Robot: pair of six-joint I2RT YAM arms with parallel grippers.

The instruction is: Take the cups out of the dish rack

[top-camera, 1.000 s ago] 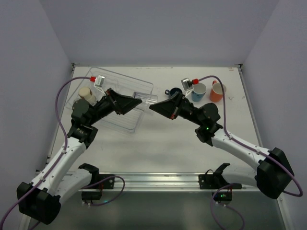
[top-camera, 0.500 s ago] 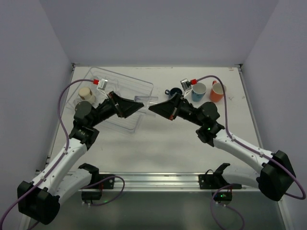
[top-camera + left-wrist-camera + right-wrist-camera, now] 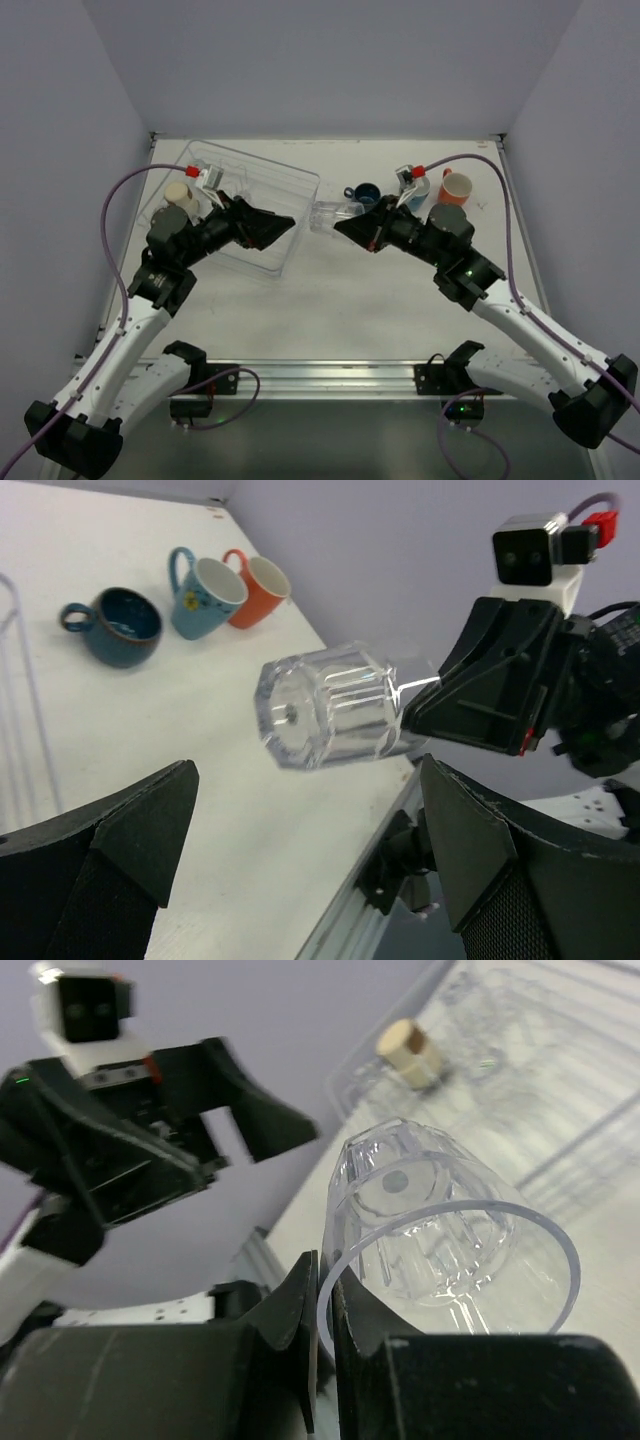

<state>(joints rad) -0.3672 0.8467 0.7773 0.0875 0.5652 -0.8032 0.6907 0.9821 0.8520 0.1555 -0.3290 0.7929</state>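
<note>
The tabletop by the orange cup's near side is bare, so my right gripper should swing there, tip downward, go lower and let go of the tumbler (image 3: 328, 215).
A clear tumbler (image 3: 328, 215) hangs on its side above the table between the two arms. My right gripper (image 3: 343, 224) is shut on its rim; in the right wrist view the fingers pinch the rim wall (image 3: 325, 1300) of the tumbler (image 3: 440, 1230). My left gripper (image 3: 290, 222) is open and empty, a short way left of the tumbler (image 3: 330, 705), over the right edge of the clear dish rack (image 3: 250, 180). A cream cup (image 3: 178, 193) stands in the rack's left part. A dark blue cup (image 3: 364, 192), a light blue mug (image 3: 415, 190) and an orange cup (image 3: 455, 187) stand on the table at the back right.
The rack (image 3: 560, 1080) lies at the back left, its ridged slots showing behind the tumbler. The three cups on the table (image 3: 118, 626) stand in a row close behind my right arm. A metal rail runs along the table's near edge (image 3: 330, 372).
My left gripper has let go of the tumbler and drawn back left over the rack. My right gripper has carried the tumbler a little to the right.
</note>
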